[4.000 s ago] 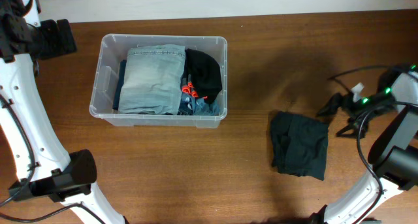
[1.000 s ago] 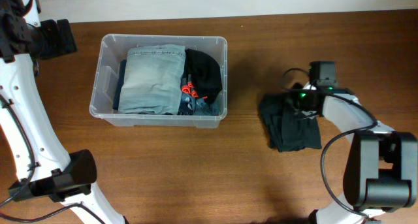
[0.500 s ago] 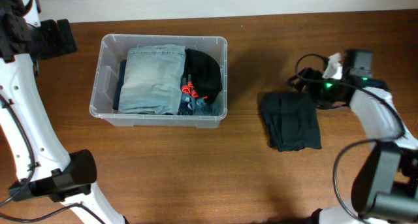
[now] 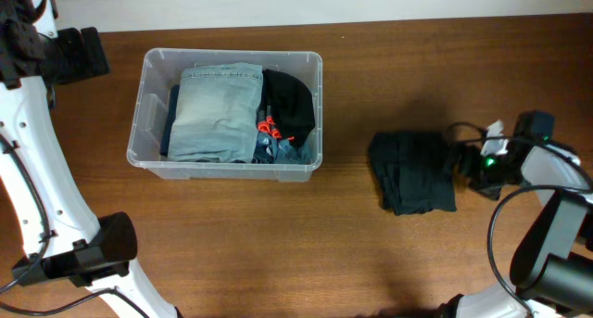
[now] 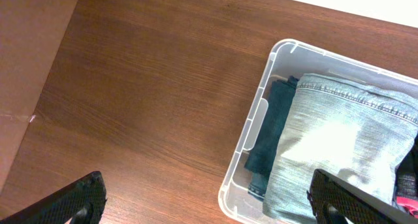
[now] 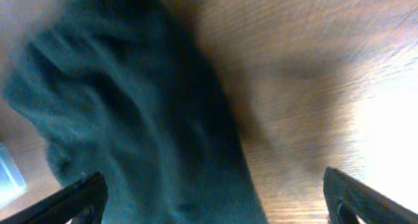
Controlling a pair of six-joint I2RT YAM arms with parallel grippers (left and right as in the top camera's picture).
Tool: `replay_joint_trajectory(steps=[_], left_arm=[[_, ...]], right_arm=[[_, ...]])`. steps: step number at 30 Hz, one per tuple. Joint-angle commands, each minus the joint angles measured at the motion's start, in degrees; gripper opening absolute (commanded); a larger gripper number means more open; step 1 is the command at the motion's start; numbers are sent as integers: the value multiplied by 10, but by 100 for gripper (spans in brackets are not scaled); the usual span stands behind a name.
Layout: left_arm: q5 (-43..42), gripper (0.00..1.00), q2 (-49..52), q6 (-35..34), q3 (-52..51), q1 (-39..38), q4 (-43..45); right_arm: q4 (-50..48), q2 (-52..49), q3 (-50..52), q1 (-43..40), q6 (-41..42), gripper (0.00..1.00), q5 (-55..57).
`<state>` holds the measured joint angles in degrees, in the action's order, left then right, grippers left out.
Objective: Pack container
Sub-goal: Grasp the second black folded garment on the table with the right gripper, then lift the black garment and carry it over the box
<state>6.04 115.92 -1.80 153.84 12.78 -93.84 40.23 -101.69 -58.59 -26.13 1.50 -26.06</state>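
Observation:
My right gripper slides its open fingertips toward the container (image 4: 147, 149) onto the dark garment's nearest edge (image 4: 446, 165) next, since it lies to the left in the overhead view.
The clear plastic container (image 4: 147, 149) stands on the table at the left, holding folded light-blue jeans (image 4: 218, 109), a black garment (image 4: 289, 105) and darker clothes; it also shows in the left wrist view (image 5: 251, 126). A folded dark green garment (image 4: 412, 172) lies on the table at the right and fills the left of the right wrist view (image 6: 130, 132). My right gripper (image 4: 463, 165) is open, low at the garment's right edge. My left gripper (image 5: 209, 201) is open, high above the table left of the container.
The wooden table (image 4: 352, 253) runs past all sides of the container. A pale wall edge (image 4: 324, 3) borders the back. White arm bases stand at the left (image 4: 28, 170) and right (image 4: 556, 216) edges.
My right gripper moved the dark green garment toward the back and slightly left, swung away toward the rear right, and has now come down to the garment's right edge. The left arm has not moved.

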Motion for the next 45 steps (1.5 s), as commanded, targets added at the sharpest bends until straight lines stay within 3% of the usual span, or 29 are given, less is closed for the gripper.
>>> replay_joint_trajectory(steps=[1, 9, 12, 14, 16, 26, 30, 33, 37, 45], left_arm=[[3, 100, -13, -6, 9, 0, 1], [3, 100, -13, -5, 9, 0, 1], [3, 100, -13, -6, 9, 0, 1], [3, 100, -13, -6, 9, 0, 1], [3, 100, -13, -5, 9, 0, 1], [3, 100, -13, -5, 9, 0, 1], [3, 100, -13, -6, 9, 0, 1], [2, 100, -13, -5, 9, 0, 1], [3, 100, -13, -5, 9, 0, 1], [3, 100, -13, -6, 9, 0, 1]], right_arm=[[-8, 0, 33, 3, -32, 98, -44], [-76, 0, 129, 57, -25, 90, -120], [-113, 0, 151, 72, -13, 80, -129], [-122, 0, 155, 73, 0, 63, -129], [-125, 0, 154, 73, 8, 54, -126], [-176, 1, 146, 73, 78, 30, -105], [-132, 20, 77, 76, 85, 12, -179], [-67, 49, 12, 88, 84, 6, -181], [-13, 98, -89, 131, 84, 4, -181], [-19, 135, -297, 299, 85, 4, -181]])
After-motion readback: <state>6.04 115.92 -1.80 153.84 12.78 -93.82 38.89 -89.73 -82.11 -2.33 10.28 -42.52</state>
